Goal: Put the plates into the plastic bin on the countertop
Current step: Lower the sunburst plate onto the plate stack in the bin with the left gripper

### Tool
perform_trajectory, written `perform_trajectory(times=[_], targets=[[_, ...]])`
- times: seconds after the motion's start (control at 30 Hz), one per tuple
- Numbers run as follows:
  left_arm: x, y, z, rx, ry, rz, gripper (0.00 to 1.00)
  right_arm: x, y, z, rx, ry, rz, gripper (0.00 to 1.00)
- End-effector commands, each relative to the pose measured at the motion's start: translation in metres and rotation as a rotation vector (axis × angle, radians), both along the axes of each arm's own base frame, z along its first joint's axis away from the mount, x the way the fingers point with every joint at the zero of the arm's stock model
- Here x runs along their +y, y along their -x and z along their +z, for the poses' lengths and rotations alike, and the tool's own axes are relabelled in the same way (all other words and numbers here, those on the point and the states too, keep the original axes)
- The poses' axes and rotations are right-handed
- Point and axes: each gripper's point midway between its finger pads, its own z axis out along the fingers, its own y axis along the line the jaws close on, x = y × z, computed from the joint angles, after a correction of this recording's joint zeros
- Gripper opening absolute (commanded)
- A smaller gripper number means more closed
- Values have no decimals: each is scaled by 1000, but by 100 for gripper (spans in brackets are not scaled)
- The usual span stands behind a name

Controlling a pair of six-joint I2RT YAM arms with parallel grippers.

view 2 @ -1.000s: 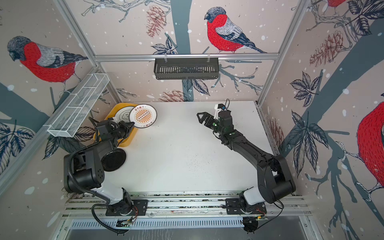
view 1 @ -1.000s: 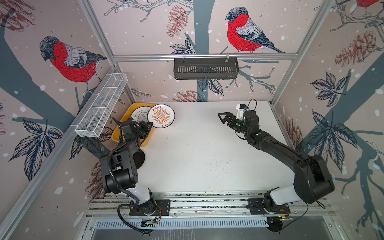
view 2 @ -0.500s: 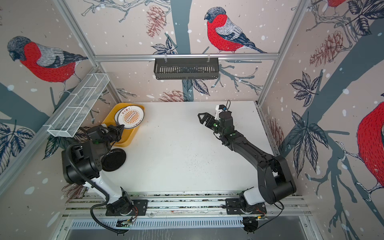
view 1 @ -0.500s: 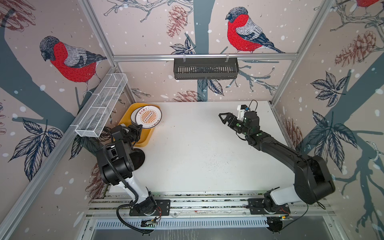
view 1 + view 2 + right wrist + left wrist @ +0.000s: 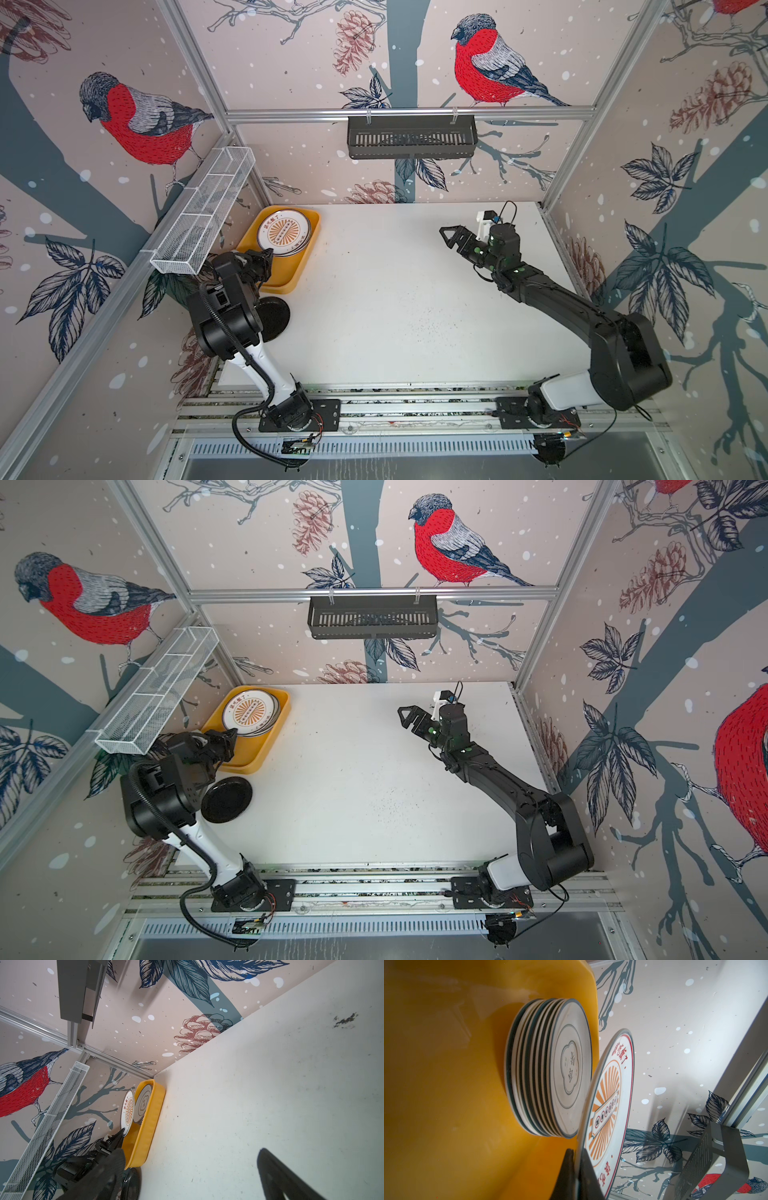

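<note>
My left gripper moves down onto the top of the plate stack next and releases the rim of the sunburst plate, because the plate still hovers above that stack.
The yellow plastic bin sits at the back left of the white countertop. A stack of several white plates lies in it. My left gripper is shut on the rim of a sunburst plate, holding it just above the stack. A black plate lies on the countertop in front of the bin. My right gripper hangs open and empty over the back right.
A white wire-mesh basket hangs on the left wall above the bin. A black slotted rack hangs on the back rail. Aluminium rails run along the front edge, where both arm bases stand.
My left gripper has carried the sunburst plate leftward from the bin's right edge to over the stack inside the bin. The right arm has not moved.
</note>
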Motion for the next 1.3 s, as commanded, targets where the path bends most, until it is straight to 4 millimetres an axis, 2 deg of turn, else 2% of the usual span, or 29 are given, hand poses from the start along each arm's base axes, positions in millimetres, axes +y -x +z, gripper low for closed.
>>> perform_trajectory(times=[0.0,0.1,0.17,0.2,0.43,0.77,1.0,1.27], targets=[[12,-9,7,-25,-28,23,5,0,-2,5,-17,-23,-9,100],[19,-15,2,3,-38,34,5,-1,-2,3,-10,-27,-12,100],[20,-14,-9,38,-37,40,6,-1,-1,1,-6,-27,-15,100],[24,-20,-4,30,-49,42,6,-1,-1,1,-8,-29,-16,100],[30,-25,-14,82,-71,50,6,-1,-2,-2,2,-34,-16,100],[25,-43,-24,126,-74,32,7,-4,-2,-5,9,-35,-28,100],[25,-47,-30,157,-79,42,8,-15,-2,-15,31,-35,-53,100],[25,-50,-28,188,-118,37,16,-18,-4,-17,34,-41,-59,100]])
